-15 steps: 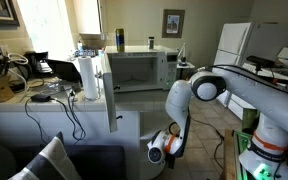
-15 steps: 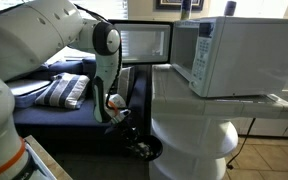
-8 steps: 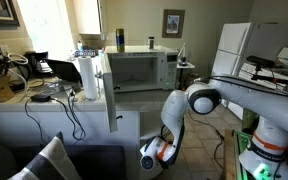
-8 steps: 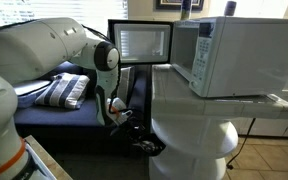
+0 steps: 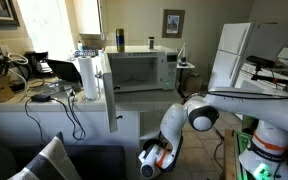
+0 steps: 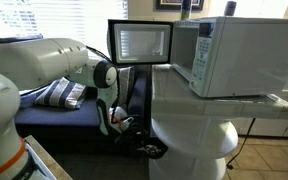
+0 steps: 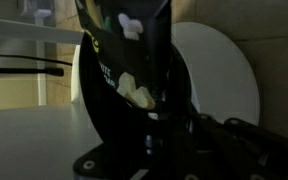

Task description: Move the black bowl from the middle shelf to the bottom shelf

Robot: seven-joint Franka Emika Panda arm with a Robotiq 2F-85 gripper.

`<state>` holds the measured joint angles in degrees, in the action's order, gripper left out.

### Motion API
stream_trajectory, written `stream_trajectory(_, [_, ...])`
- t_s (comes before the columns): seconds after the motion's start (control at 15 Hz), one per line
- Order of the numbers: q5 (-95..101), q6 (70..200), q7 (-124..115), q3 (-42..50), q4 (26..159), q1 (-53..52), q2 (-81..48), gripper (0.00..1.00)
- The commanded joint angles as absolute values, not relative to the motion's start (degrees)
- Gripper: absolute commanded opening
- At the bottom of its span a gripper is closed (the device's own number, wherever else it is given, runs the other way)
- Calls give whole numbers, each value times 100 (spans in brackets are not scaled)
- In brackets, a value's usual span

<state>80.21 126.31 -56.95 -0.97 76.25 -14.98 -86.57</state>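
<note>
The bowl still sticks out beside the white shelf unit (image 6: 196, 140), so I need to move my gripper toward the unit next, farther in over its bottom level, and let go of the bowl there.
The black bowl (image 7: 109, 95) fills the wrist view as a dark tilted shape, its rim between my gripper's fingers (image 7: 156, 105). In both exterior views the gripper (image 5: 149, 159) (image 6: 131, 133) hangs low near the floor, beside the lower part of the white round shelf unit (image 6: 196, 140). The bowl (image 6: 147, 147) shows as a dark shape at the gripper's tip, against the unit's bottom level. The gripper is shut on the bowl. A white rounded shelf surface (image 7: 222, 70) lies right behind the bowl.
A white microwave (image 6: 234, 55) (image 5: 134, 68) stands on top of the unit, its door (image 6: 141, 43) swung open above my arm. A dark sofa with a striped cushion (image 6: 64, 92) is close beside the arm. A cluttered desk (image 5: 24, 85) has hanging cables.
The arm has lowered and folded down. The gripper with the bowl was already near the floor and has dropped only a little, closer to the unit's bottom level.
</note>
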Motion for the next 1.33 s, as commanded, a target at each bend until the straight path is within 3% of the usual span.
stream_trajectory(0.0, [8477,12838,-5897,228,7689,-1686,-8649,2])
stream_trajectory(1.27, [11375,13918,-6781,120,8024,-680,-8620,2])
